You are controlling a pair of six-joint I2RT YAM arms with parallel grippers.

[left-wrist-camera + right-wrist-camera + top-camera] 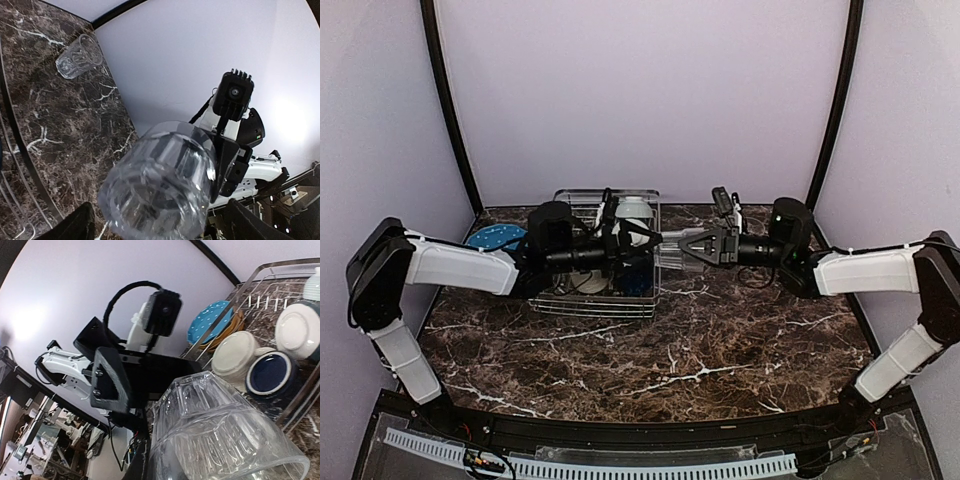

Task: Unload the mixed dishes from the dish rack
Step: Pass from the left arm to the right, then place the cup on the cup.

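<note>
The robot's right gripper will next tip downward, move outward and lower its glass, then let it go into the opening of the second glass, which faces up below and outward of it.
A clear glass [668, 250] hangs above the right edge of the dish rack [605, 305], between my two grippers. My right gripper [684, 247] is shut on it; in the left wrist view its black finger [227, 162] presses the glass [160, 185]. My left gripper [644, 244] is open around the same glass, its fingers [80, 225] standing off the sides. In the right wrist view the glass [225, 435] fills the foreground. Behind it the rack [300, 397] holds a cream bowl [235, 355], a dark blue mug [270, 372] and a white bowl [297, 330].
A blue dotted plate [496, 237] lies on a yellow plate on the table left of the rack. A second clear glass [77, 62] stands on the marble beyond the rack's right side. The purple back wall and black frame posts close in behind.
</note>
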